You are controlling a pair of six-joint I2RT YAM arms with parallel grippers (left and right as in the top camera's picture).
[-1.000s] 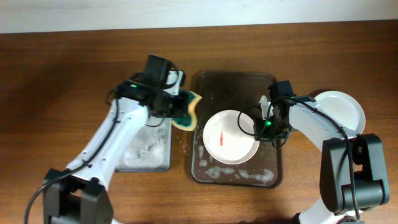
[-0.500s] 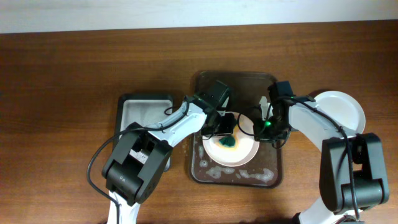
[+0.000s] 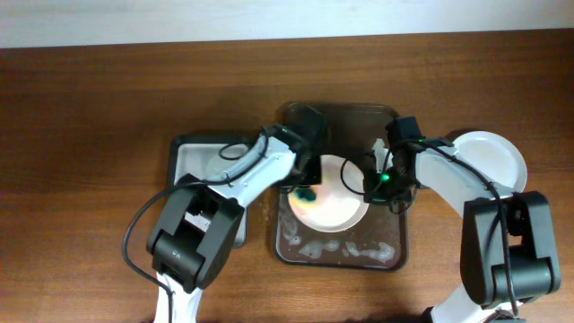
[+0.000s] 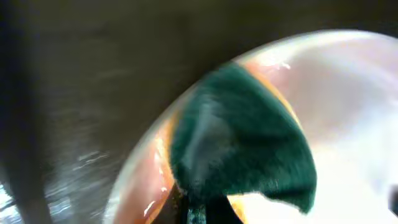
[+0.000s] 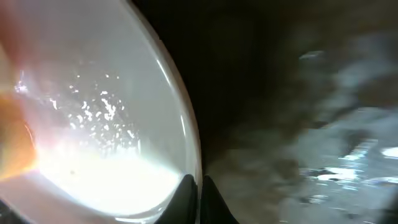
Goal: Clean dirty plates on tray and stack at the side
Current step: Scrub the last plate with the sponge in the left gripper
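Observation:
The left gripper is going to wipe across the plate next, toward the plate's pinched rim.
A white dirty plate (image 3: 334, 205) lies in the dark brown tray (image 3: 387, 244). My left gripper (image 3: 308, 184) is shut on a green and yellow sponge (image 3: 304, 194) and presses it on the plate's left part. In the left wrist view the sponge (image 4: 242, 143) covers the plate's (image 4: 348, 112) rim. My right gripper (image 3: 375, 187) is shut on the plate's right rim; the right wrist view shows the rim (image 5: 189, 143) pinched between the fingers (image 5: 199, 190). A second white plate (image 3: 493, 154) lies on the table at the right, outside the tray.
A grey metal tray with black rim (image 3: 193, 157) stands left of the brown tray, partly under my left arm. Soapy foam (image 3: 341, 251) lies along the brown tray's front. The wooden table's (image 3: 90, 135) far edge meets a white wall.
My left gripper swung from over the grey tray onto the plate with the sponge, then slid left across it. A red smear still shows, spread thin around the sponge. The right gripper kept hold of the rim.

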